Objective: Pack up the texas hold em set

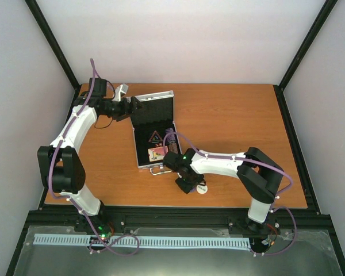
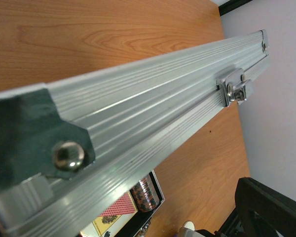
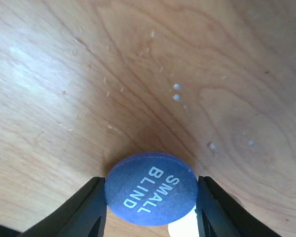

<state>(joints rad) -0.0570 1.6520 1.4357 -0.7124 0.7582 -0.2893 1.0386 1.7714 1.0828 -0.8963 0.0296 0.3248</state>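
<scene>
My right gripper will move up, outward and to the left in the top view next and let go of the disc onto the card box [image 1: 157, 152], because the case is lying open.
The silver aluminium case [image 1: 139, 150] lies open at mid table, its lid [image 1: 155, 109] standing up at the far end. Inside are a black triangle [image 1: 155, 136] and the pink-orange card box [image 1: 157, 152]. My left gripper [image 1: 132, 108] is at the lid's left edge, wide open. The lid's ribbed edge [image 2: 153, 113] fills the left wrist view and hides the fingers. Below it show a dark chip stack [image 2: 147, 193] and the card box [image 2: 116, 210]. My right gripper [image 3: 150, 197] is shut on a blue "SMALL BLIND" disc [image 3: 150, 190] just over the table. A white disc [image 3: 185, 231] lies under it.
The white disc [image 1: 202, 188] sits on the table near the front edge, right of the case. The lid's latch [image 2: 234, 89] sticks out of its edge. Black frame posts border the wooden table [image 1: 241, 126], with walls close behind and to both sides.
</scene>
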